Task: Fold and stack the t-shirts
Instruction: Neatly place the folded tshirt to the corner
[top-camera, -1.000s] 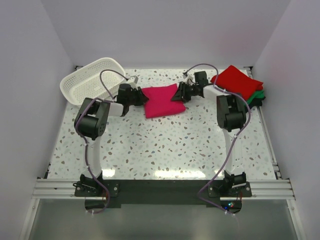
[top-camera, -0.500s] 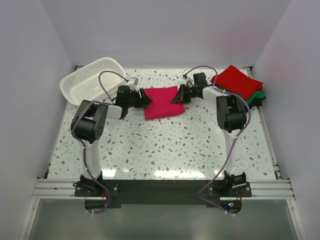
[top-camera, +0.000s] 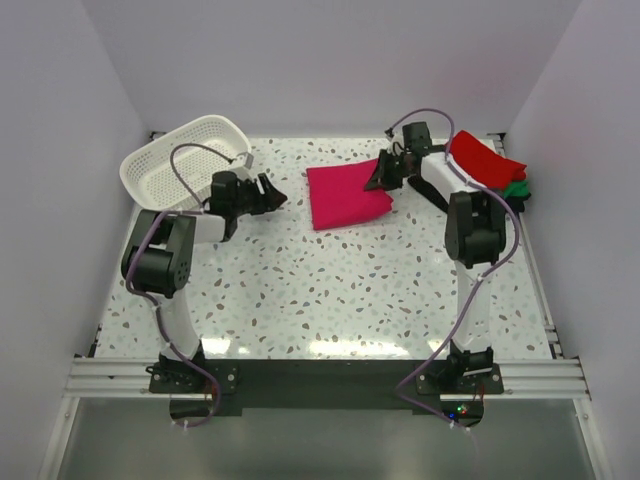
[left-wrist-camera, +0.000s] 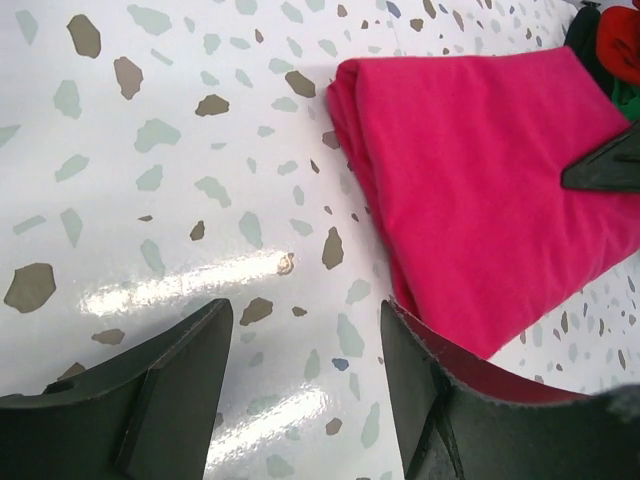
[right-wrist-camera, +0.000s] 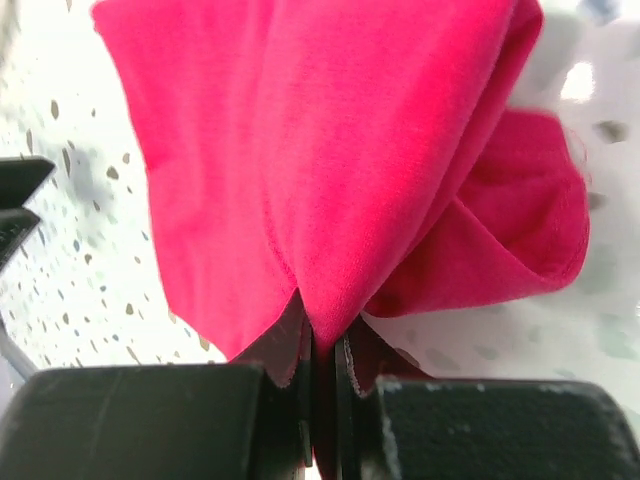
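Observation:
My right gripper needs to rise, shift to the right in the top view and lower the pink shirt onto the red t-shirt (top-camera: 487, 161), then release it, as that tops the stack.
The folded magenta-pink t-shirt (top-camera: 347, 195) is held up by its right edge at the back middle of the table. My right gripper (top-camera: 383, 178) is shut on its right edge; in the right wrist view the cloth (right-wrist-camera: 350, 150) bunches into the closed jaws (right-wrist-camera: 320, 345). My left gripper (top-camera: 272, 195) stands open a short way left of the shirt, holding nothing. The left wrist view shows bare table between its fingers (left-wrist-camera: 305, 320), with the pink shirt (left-wrist-camera: 480, 170) just beyond. Red (top-camera: 487, 165), green (top-camera: 515, 188) and black (top-camera: 520, 202) t-shirts are stacked at the far right.
A white lattice basket (top-camera: 185, 160) stands at the back left, just behind the left arm. White walls close in the table on three sides. The speckled tabletop (top-camera: 320, 290) stretches toward the arm bases.
My left gripper has opened, let go of the pink shirt and drawn back to the left. My right gripper has shut on the shirt and pulled it right and toward the back.

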